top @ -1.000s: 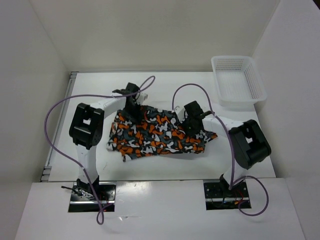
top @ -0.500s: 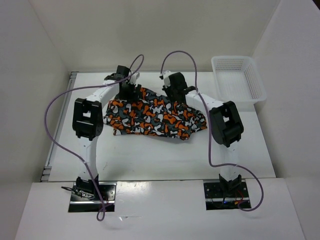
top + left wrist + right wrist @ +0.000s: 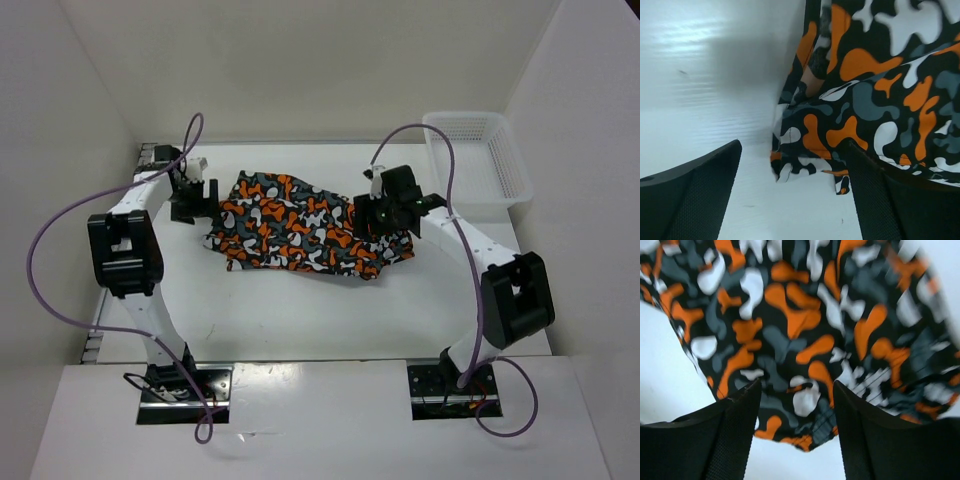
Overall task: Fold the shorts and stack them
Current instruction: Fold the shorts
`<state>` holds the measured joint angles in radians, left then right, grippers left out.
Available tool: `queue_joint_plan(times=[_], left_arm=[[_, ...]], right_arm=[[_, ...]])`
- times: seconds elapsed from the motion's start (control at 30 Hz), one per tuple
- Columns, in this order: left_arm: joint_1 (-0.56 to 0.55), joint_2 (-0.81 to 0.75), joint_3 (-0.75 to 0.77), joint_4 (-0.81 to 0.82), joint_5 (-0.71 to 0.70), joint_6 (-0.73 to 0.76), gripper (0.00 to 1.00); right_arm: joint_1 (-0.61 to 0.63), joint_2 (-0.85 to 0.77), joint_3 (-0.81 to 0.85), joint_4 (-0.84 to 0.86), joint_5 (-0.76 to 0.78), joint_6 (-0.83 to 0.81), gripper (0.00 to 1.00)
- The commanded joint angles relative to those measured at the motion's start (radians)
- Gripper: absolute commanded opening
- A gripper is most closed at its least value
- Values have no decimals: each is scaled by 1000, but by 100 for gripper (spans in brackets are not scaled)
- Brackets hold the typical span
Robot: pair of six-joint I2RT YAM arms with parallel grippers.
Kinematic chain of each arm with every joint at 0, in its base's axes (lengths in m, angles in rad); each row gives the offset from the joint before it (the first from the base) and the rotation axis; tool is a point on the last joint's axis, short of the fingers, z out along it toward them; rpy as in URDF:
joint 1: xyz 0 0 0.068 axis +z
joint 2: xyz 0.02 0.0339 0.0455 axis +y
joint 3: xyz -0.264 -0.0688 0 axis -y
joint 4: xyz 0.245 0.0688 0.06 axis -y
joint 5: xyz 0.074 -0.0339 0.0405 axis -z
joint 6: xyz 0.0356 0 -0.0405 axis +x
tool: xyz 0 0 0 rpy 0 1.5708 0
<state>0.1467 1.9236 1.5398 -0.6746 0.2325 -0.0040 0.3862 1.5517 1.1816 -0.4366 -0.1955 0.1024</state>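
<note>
I should move my left gripper down and back toward my base to the hem corner of the shorts next and close it, because that corner already points in between its spread fingers.
The shorts (image 3: 300,225), in an orange, white, black and grey-teal blotch print, lie flattened on the white table (image 3: 300,310) toward its back. My left gripper (image 3: 205,198) stands open at their left edge. In the left wrist view a corner of the shorts (image 3: 875,75) reaches between the spread fingers (image 3: 695,200) of that gripper (image 3: 794,150), with bare table under it. My right gripper (image 3: 378,218) hovers open over their right part. Its wrist view shows the printed fabric (image 3: 790,315) and its hem lying between and beyond the parted fingers (image 3: 875,440) of the gripper (image 3: 796,385).
A white mesh basket (image 3: 475,160) stands at the back right corner, close to the right arm. White walls enclose the table on the left, back and right. Purple cables loop above both arms.
The shorts were carried from mid-table toward the back and now lie still. The right gripper has opened and let go. The left arm swung left, off the fabric to its edge.
</note>
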Motion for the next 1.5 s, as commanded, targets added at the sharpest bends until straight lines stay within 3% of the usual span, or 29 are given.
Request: queue_joint_plan(times=[0.0,0.33,0.43,0.47,0.53,0.57,0.7,0.9,1.1,1.17,1.2,1.3,1.47], left_arm=[[2,66,-12,-23,80,4,92],[13,75,-124,-33,123,4,92],[13,87,-124,-56,148,4,81],[13,100,-124,-69,157,4,62],[13,110,-113,-85,157,4,45],[13,110,-113,-98,166,4,32],[13,120,-102,-118,176,4,11],[13,120,-72,-164,176,4,6],[13,120,-24,-194,176,4,5],[22,129,-9,-204,176,4,5],[22,129,3,-204,176,4,5],[31,129,26,-226,165,4,5],[50,129,46,-226,142,4,2]], right_arm=[[-9,-11,-65,-53,-76,89,65],[-81,-79,-257,-30,-248,125,77],[-81,-70,-257,-30,-268,125,77],[-81,-70,-257,-30,-277,125,77],[-81,-70,-243,-63,-268,125,77],[-81,-70,-232,-77,-268,125,77],[-81,-26,-218,-113,-323,170,77],[-81,21,-310,-113,-402,288,77],[-93,64,-356,-5,-430,362,76],[-104,74,-356,5,-417,362,66],[-113,74,-356,15,-388,362,53],[-136,74,-336,36,-352,362,32],[-145,65,-306,24,-291,310,6]])
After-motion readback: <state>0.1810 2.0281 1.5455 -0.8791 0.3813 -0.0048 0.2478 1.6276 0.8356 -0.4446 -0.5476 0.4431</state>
